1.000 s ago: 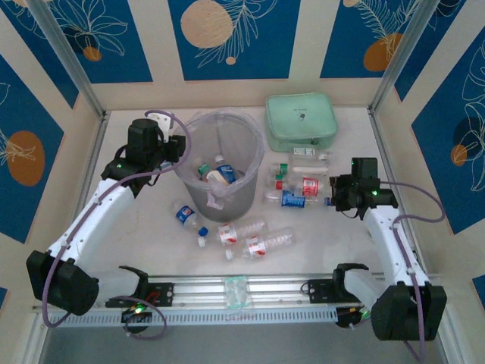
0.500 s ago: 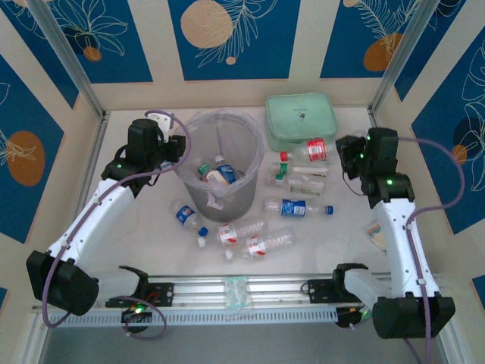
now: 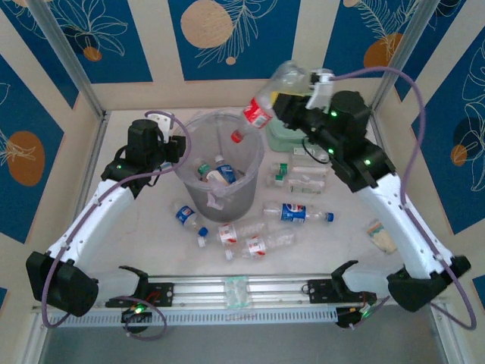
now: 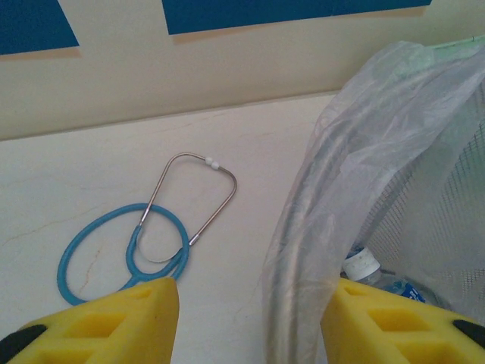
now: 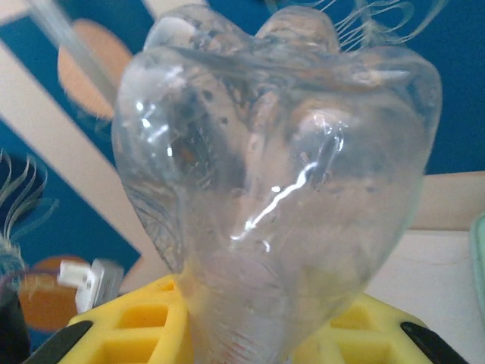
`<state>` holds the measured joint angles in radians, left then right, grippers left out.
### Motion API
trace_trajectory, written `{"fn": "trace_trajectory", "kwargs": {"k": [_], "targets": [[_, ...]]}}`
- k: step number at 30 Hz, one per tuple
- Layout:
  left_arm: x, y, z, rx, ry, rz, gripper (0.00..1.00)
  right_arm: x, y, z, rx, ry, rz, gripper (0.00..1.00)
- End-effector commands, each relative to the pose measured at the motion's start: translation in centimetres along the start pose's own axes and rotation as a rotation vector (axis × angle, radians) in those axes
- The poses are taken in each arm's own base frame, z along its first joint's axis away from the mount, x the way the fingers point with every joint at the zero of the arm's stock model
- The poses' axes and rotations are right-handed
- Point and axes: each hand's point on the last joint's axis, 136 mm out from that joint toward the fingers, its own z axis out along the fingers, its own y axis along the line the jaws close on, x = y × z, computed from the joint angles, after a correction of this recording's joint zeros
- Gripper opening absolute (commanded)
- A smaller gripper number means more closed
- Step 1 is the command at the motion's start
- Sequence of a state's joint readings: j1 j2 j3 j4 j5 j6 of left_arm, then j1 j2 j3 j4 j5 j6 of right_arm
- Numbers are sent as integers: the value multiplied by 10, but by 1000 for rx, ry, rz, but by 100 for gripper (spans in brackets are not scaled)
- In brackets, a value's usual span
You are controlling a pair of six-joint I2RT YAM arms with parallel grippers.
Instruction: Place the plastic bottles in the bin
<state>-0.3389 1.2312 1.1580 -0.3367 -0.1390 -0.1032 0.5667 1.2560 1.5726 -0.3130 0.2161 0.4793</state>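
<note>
The bottle hangs only over the bin's rim, so I will swing my right gripper toward the bin's opening (image 3: 223, 147), tilt it downward, lower it inside and release.
My right gripper (image 3: 292, 102) is raised and shut on a clear plastic bottle (image 3: 265, 106) with a red label. It hangs tilted, its red cap down over the bin's (image 3: 189, 193) right rim. In the right wrist view the bottle (image 5: 273, 174) stands squeezed between the yellow fingers (image 5: 129, 334) of the gripper (image 5: 265, 337). My left gripper (image 3: 178, 148) sits at the bin's left rim. Its fingers (image 4: 114, 322) are open, straddling the bag-lined rim (image 4: 303, 227). Several bottles (image 3: 216, 173) lie inside the bin. Others lie on the table: a blue-labelled one (image 3: 188, 214), two red-labelled ones (image 3: 254, 236) and another blue-labelled one (image 3: 297, 211).
A mint green zip case (image 3: 280, 136) lies at the back, partly behind my right arm. More bottles (image 3: 303, 178) lie in front of it. A blue stethoscope (image 4: 129, 250) lies on the table left of the bin. A small packet (image 3: 381, 235) lies at the right.
My right arm has lifted the red-labelled bottle off the table near the case and swung it up and left, over the bin's rim. The left arm has not moved.
</note>
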Motion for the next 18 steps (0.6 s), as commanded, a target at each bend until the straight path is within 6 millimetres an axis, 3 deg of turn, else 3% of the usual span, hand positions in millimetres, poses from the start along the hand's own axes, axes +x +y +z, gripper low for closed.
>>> {"fn": "trace_trajectory", "kwargs": {"k": [1,5,8,18], "targets": [[14,0,-2,-6,42,9,51,31,18,30,1,126,-241,8],[14,0,-2,-8,39,11,51,95,23,66,40,356,-450,6],[14,0,-3,-12,37,16,51,135,11,85,98,491,-524,4],[13,1,-4,-21,33,26,51,233,-22,95,115,792,-540,5]]}}
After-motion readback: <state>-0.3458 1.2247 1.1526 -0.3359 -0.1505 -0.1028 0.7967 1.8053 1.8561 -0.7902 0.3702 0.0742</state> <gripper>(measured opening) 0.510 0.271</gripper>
